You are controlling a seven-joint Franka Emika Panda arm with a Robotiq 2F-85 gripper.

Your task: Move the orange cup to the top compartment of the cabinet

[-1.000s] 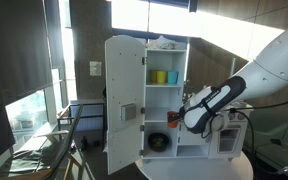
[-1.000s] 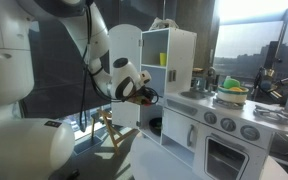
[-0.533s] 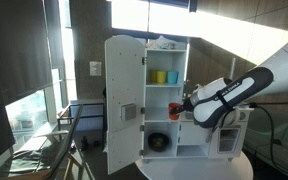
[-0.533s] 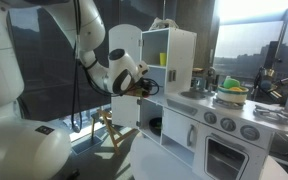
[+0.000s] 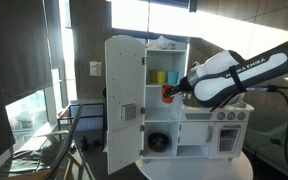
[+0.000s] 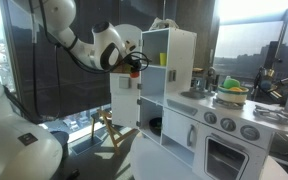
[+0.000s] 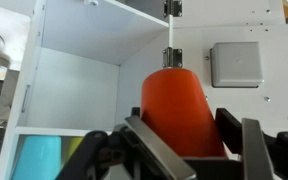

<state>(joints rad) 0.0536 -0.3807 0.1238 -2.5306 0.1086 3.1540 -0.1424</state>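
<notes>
Next, my gripper rises past the shelf board, then goes outward into the top compartment beside the yellow cup, since the orange cup still hangs at board level.
My gripper [image 5: 173, 94] is shut on the orange cup [image 5: 167, 94] and holds it in the air in front of the open white cabinet [image 5: 181, 60]. The cup hangs at about the level of the shelf board under the top compartment [image 5: 164, 58]. That compartment holds two yellow cups [image 5: 160, 77] and a teal cup [image 5: 173, 77]. In the wrist view the orange cup [image 7: 181, 108] fills the middle between both fingers [image 7: 149, 148] of the gripper [image 7: 184, 128]. An empty white opening [image 7: 74, 80] lies behind it. In an exterior view the gripper [image 6: 137, 63] is at the cabinet's front edge.
The cabinet door [image 5: 122, 100] stands open, with a grey plate [image 7: 234, 65] on it close beside the cup. The stove unit [image 6: 219, 130] with knobs adjoins the cabinet. A dark round object [image 5: 159, 142] sits in the bottom opening. The teal cup [image 7: 42, 160] shows beyond a shelf board.
The arm has lifted the orange cup from the level of the lower shelves up to just under the top compartment and a little away from the cabinet, toward its open door. The grip has not changed.
</notes>
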